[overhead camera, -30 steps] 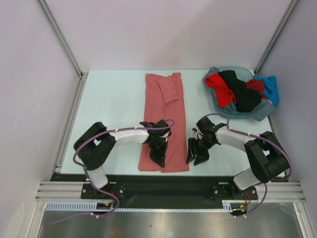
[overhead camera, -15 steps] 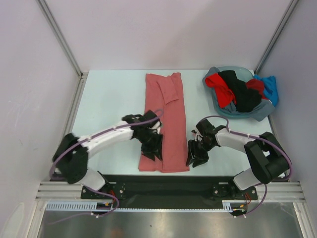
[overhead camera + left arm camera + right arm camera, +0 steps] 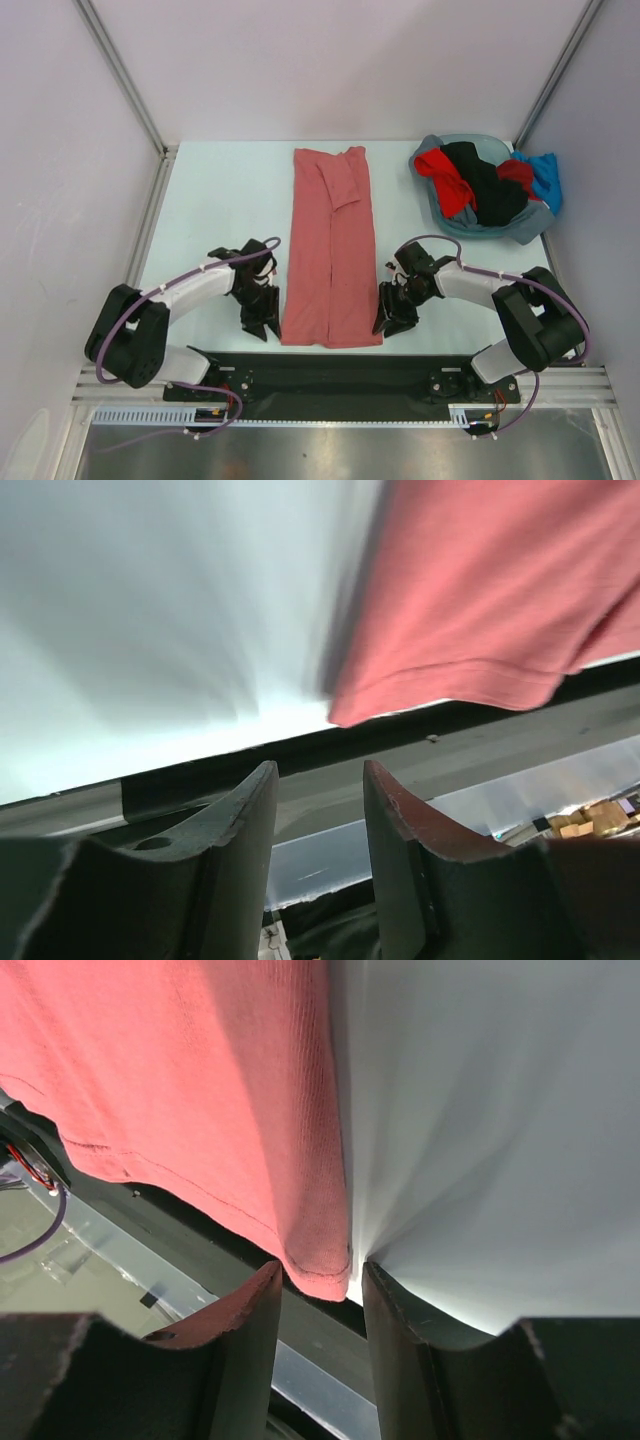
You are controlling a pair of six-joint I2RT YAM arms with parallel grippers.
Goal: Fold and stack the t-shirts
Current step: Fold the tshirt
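The shirt's hem corner closest to my left gripper is still beyond its open fingers, so that gripper should next move down toward the shirt, onto that corner.
The salmon-red t-shirt [image 3: 331, 250] lies folded into a long strip from the table's back to its near edge. My left gripper [image 3: 262, 318] is open and empty just left of the shirt's near left corner [image 3: 345, 712]. My right gripper [image 3: 388, 316] is open at the shirt's near right corner [image 3: 322, 1260], which sits between its fingers. Red, black and blue t-shirts [image 3: 480, 180] are piled in the basin at the back right.
The grey-blue plastic basin [image 3: 529, 225] stands at the back right by the frame post. The table's near edge and black rail [image 3: 330, 360] run right under both grippers. Bare table [image 3: 220, 200] lies left of the shirt.
My left gripper has moved left off the shirt to the table beside its left edge. The right gripper has shifted slightly toward the shirt's near right corner.
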